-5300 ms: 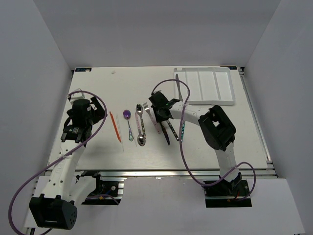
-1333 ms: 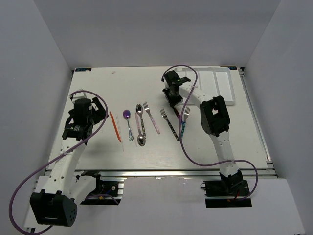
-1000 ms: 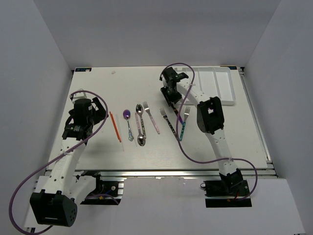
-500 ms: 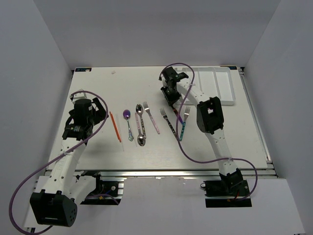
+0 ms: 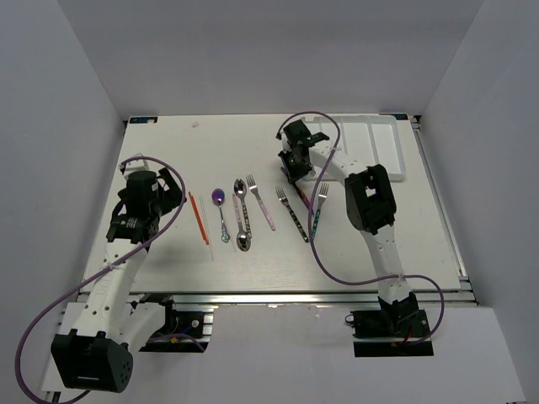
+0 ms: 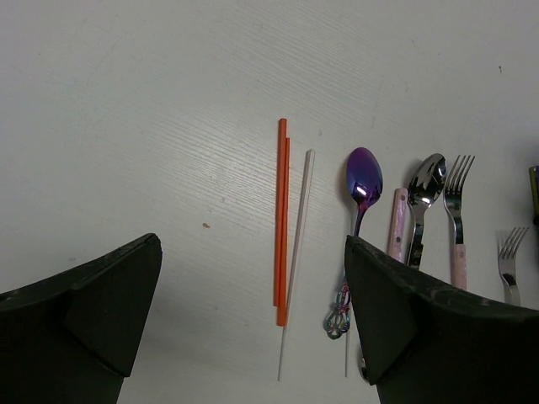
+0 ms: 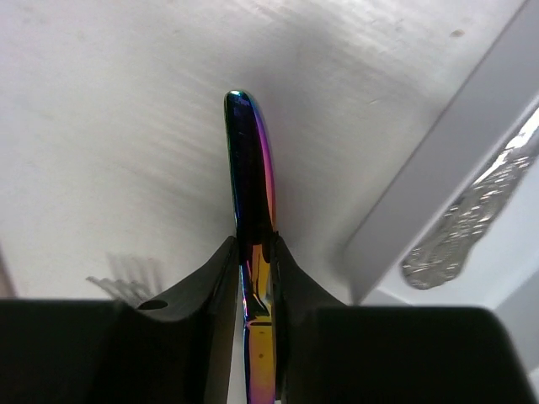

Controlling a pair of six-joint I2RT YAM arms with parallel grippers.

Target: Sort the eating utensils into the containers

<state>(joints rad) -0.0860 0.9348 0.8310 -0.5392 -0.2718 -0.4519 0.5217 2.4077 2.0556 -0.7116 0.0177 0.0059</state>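
Observation:
Next, my right gripper moves outward and over the silver utensil's compartment [image 5: 317, 127] [image 7: 482, 220], to the gripper's right in the top view. Then it lines up the slanted knife and releases it.
My right gripper [image 5: 295, 156] is shut on an iridescent purple-gold knife [image 7: 251, 168] and holds it above the table, just left of the white cutlery tray [image 5: 381, 145]. In the right wrist view the tray's rim [image 7: 438, 168] is at the right, with a silver utensil [image 7: 472, 223] lying inside. My left gripper [image 5: 139, 207] is open and empty, left of the row of utensils. In the left wrist view, between its fingers, lie orange chopsticks [image 6: 280, 223] and a pale chopstick [image 6: 296, 261]; a purple spoon [image 6: 364, 172], a silver spoon [image 6: 425, 181] and a pink-handled fork [image 6: 455, 210] lie further right.
In the top view the row on the table runs from the orange chopsticks [image 5: 198, 217] past the purple spoon [image 5: 221, 202], silver spoons [image 5: 242, 215], pink fork [image 5: 259, 202] and a silver fork [image 5: 292, 210] to a teal-handled fork [image 5: 317, 206]. White walls enclose the table.
My right gripper has taken the dark knife out of the row and carried it up to the tray's left edge; over the last second it shifted slightly right. The left arm has barely moved.

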